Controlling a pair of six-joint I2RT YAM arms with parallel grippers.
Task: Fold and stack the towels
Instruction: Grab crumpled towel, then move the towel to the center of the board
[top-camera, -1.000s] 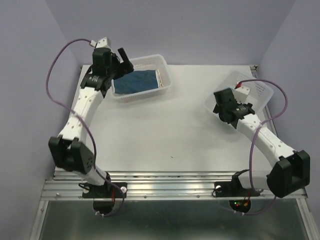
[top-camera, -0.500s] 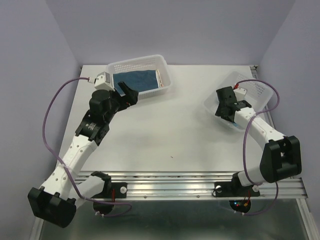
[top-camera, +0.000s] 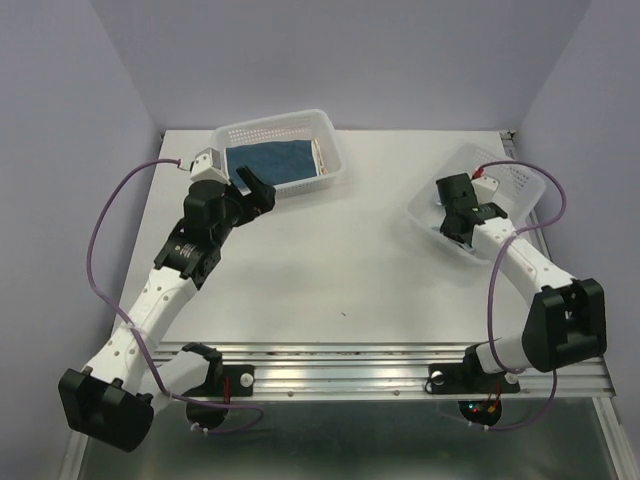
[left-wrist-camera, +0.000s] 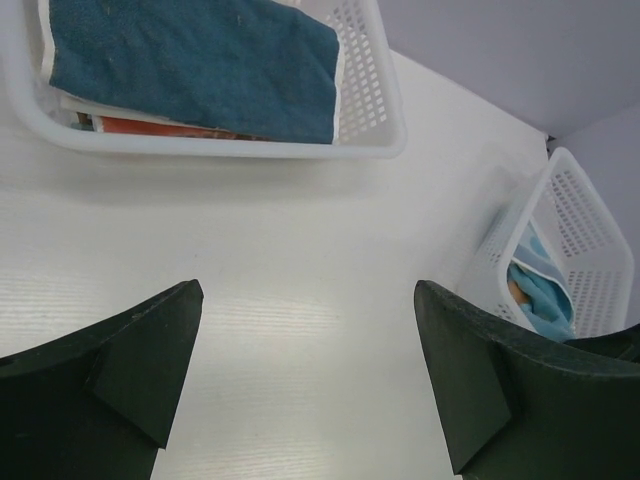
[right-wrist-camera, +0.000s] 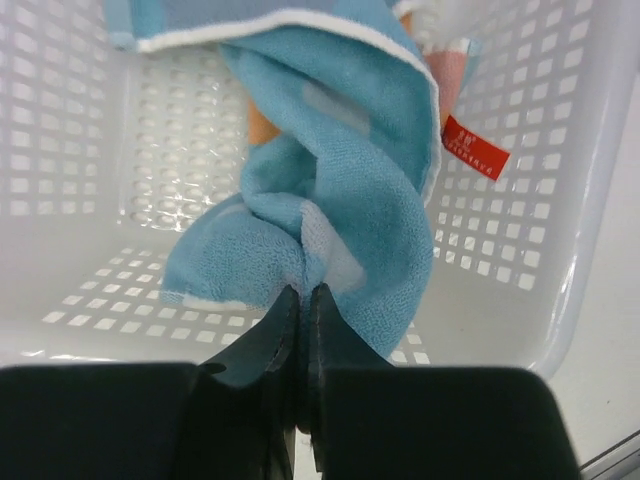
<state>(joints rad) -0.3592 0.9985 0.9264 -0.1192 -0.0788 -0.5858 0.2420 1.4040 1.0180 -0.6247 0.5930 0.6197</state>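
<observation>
The table is bare between the baskets, so my right gripper should move up out of the towel's basket, swing toward my left gripper, then go down over the table there.
A crumpled light blue towel (right-wrist-camera: 330, 150) with a red tag lies in the tilted white basket (right-wrist-camera: 60, 120) on the right. My right gripper (right-wrist-camera: 304, 292) is shut on a pinched fold of that towel; from above the gripper (top-camera: 458, 222) sits inside the basket (top-camera: 520, 180). A navy towel (top-camera: 270, 163) lies on top of a folded stack in the far-left basket (top-camera: 300, 122); a red-orange towel edge (left-wrist-camera: 160, 127) shows under the navy towel (left-wrist-camera: 190, 60). My left gripper (left-wrist-camera: 305, 380) is open over bare table, near that basket (left-wrist-camera: 380, 110).
The white table (top-camera: 330, 260) stretches between the two baskets. Purple walls close the left, back and right sides. A metal rail (top-camera: 340, 370) runs along the near edge, where both arm bases stand. The right basket (left-wrist-camera: 570, 240) leans up on one side.
My right gripper went from open to shut, pinching the light blue towel inside the right basket. My left arm drew back from the far-left basket toward the table and lowered.
</observation>
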